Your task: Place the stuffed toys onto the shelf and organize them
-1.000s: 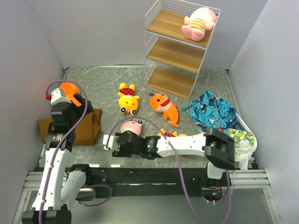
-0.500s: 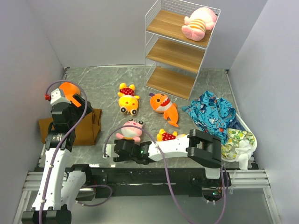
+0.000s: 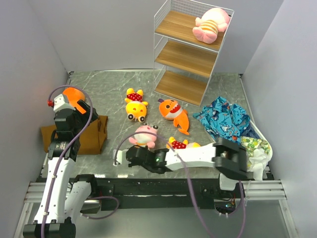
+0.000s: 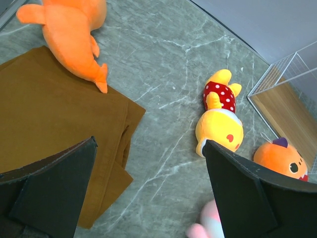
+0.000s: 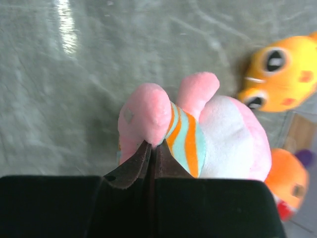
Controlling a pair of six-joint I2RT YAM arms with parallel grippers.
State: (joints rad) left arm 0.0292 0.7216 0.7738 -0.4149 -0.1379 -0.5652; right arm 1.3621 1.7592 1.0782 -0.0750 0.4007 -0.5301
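My right gripper holds its pink toy and will lift it outward onto the shelf's top board (image 3: 180, 24) next, because bare wood lies beside the other pink toy.
My right gripper (image 5: 152, 144) is shut on a pink limb of a pink stuffed toy (image 5: 218, 134) in an orange-striped shirt. That toy is held up just above the table's near middle (image 3: 144, 134). A yellow polka-dot toy (image 3: 135, 106), an orange fish (image 3: 174, 113) and a second yellow toy (image 3: 179, 145) lie on the table. Another pink toy (image 3: 211, 24) rests on the top board of the shelf (image 3: 185, 57). My left gripper (image 4: 148, 143) hangs open over the table beside the brown cloth, holding nothing. An orange fish (image 4: 69, 29) lies at the cloth's far edge.
A brown cloth (image 3: 91, 134) lies under the left arm. A blue patterned cloth (image 3: 228, 119) and a pale bundle (image 3: 255, 148) sit at the right. Grey walls close in the left, back and right sides.
My right gripper has closed on the pink toy's limb. The right arm has shifted a little to the right along the near edge, and the toy moved slightly with it. The left arm is still.
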